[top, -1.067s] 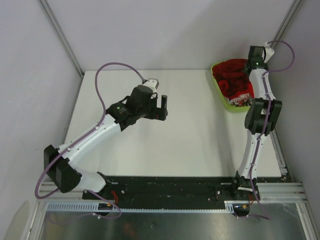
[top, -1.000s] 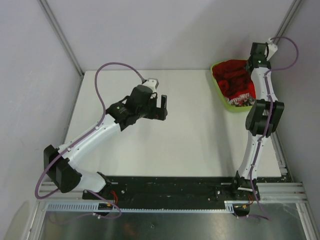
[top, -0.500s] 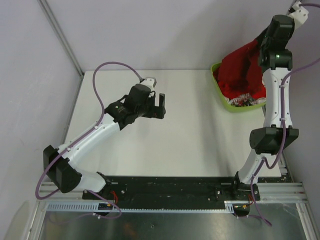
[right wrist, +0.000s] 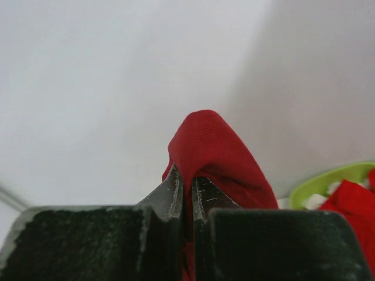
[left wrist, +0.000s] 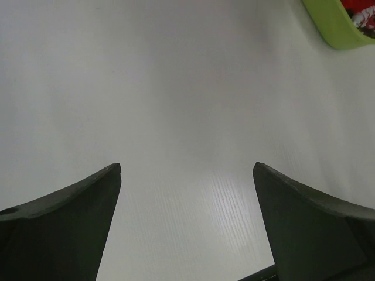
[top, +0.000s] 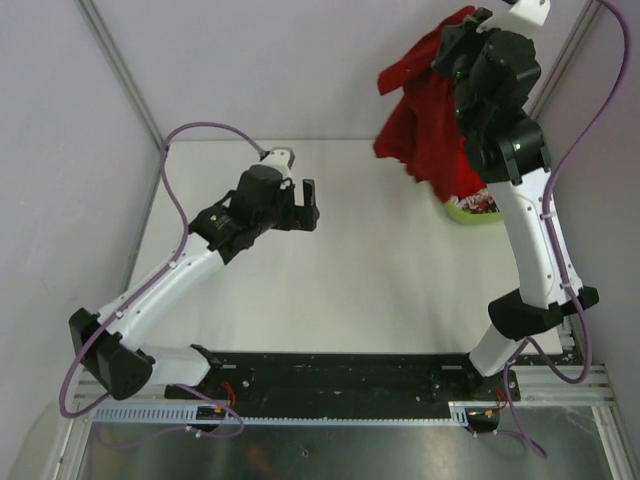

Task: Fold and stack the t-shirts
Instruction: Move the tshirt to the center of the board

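My right gripper will move down next, to the left in the top view, and let go of the red t-shirt (top: pixel 425 110) on the bare part of the tabletop beside the basket.
A red t-shirt (top: pixel 425 110) hangs in the air above the table's back right, pinched at its top by my right gripper (top: pixel 452 45), which is shut on it. In the right wrist view a fold of that red t-shirt (right wrist: pixel 217 152) bulges out past the closed right gripper (right wrist: pixel 186 184). More red and patterned t-shirts (top: pixel 482 203) lie in the lime-green basket (top: pixel 465 213) under the arm. My left gripper (top: pixel 305 205) hovers over the middle left of the table, open and empty; in its wrist view the left gripper (left wrist: pixel 187 170) frames bare table.
The basket (left wrist: pixel 337 26) sits at the table's back right corner, partly hidden by the hanging shirt and right arm. White table surface (top: pixel 350 280) spreads between the two arms. Grey walls close in the back and sides.
My right arm has swung up and left, lifting the red t-shirt out of the basket until it hangs free. The left arm shifted slightly left and back, still open.
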You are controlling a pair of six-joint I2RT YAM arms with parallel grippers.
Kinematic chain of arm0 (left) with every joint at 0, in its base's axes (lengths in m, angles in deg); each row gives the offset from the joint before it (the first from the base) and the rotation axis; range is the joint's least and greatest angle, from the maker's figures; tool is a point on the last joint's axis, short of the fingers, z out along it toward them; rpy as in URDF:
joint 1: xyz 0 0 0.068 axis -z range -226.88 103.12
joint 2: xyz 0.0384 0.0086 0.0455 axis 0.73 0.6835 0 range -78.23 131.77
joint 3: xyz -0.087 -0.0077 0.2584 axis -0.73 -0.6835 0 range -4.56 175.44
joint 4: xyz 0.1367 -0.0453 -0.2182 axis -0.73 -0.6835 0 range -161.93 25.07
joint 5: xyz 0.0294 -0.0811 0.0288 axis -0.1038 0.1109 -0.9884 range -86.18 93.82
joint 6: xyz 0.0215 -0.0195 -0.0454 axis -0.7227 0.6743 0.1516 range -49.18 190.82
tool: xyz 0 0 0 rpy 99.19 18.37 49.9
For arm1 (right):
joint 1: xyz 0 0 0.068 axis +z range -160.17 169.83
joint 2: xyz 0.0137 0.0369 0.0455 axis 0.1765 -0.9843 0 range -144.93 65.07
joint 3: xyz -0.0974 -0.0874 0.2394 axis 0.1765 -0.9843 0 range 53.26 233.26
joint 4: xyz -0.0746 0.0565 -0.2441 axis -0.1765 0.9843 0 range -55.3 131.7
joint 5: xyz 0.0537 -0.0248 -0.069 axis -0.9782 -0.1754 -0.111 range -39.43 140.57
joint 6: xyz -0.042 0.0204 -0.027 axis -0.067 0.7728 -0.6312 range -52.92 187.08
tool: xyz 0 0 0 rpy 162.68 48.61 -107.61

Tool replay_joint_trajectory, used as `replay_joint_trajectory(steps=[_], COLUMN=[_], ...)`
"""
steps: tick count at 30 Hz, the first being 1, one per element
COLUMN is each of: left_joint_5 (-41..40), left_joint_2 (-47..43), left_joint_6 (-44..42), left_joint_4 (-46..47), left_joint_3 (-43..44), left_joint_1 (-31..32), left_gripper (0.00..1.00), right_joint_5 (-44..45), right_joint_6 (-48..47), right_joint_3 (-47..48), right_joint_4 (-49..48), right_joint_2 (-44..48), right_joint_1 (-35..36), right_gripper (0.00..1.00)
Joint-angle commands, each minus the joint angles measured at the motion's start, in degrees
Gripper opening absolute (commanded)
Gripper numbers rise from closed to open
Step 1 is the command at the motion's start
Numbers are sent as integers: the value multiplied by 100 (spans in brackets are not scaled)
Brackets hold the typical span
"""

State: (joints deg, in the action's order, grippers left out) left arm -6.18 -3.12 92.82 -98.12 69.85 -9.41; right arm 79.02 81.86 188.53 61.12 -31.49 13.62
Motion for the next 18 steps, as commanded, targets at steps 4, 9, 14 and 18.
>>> replay_joint_trajectory(steps=[4, 9, 14, 18], left_joint_5=[-225, -334, -394, -346], left_joint_2=[-666, -957, -1155, -1135], left_joint_6=[51, 115, 225, 304], left_joint_4=[63, 59, 61, 70], left_joint_3=[-251, -479, -823, -1102], left_joint_1=[-159, -191, -213, -215], left_gripper=[99, 100, 99, 99], right_joint_5=[655, 910, 162, -1285], right_joint_6=[-452, -231, 1230, 2335], right_joint_3=[219, -338, -2718, -4670], right_joint_4=[-867, -681, -452, -269], right_joint_2=[307, 269, 756, 825], right_joint_1=[1102, 1302, 358, -921], right_gripper=[0, 0, 0, 26])
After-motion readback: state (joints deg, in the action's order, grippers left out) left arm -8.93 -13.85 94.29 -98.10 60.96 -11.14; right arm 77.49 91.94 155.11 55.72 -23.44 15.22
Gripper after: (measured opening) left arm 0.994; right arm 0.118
